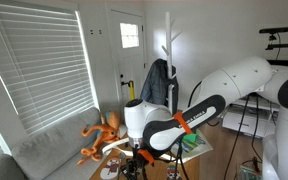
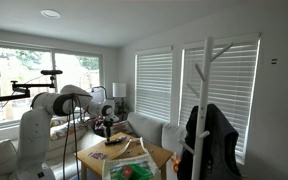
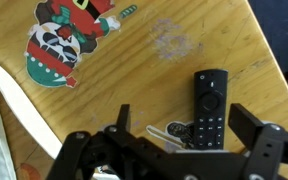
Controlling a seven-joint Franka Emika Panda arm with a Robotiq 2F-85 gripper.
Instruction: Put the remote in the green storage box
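Next, my gripper will shift toward the right in the wrist view and lower around the black remote (image 3: 208, 105), since the remote lies off-center.
In the wrist view a black remote (image 3: 208, 105) lies flat on the wooden table (image 3: 134, 80), its buttons facing up. My gripper (image 3: 184, 125) is open just above it, the remote lying between the two dark fingers nearer the right one. The gripper holds nothing. In both exterior views the arm reaches down to the table (image 1: 134, 158) (image 2: 104, 128); the remote shows just under the gripper in the second, but is hidden by the arm in the first. The green storage box (image 1: 197, 144) sits on a pale tote bag at the table's side, and shows close to the camera in an exterior view (image 2: 126, 168).
A panda-Santa sticker (image 3: 59, 45) and a small sticker (image 3: 164, 130) are on the tabletop. A pale curved bag handle lies across the table. An orange octopus-like toy (image 1: 102, 135) sits by the sofa. A coat rack (image 2: 206, 110) stands nearby.
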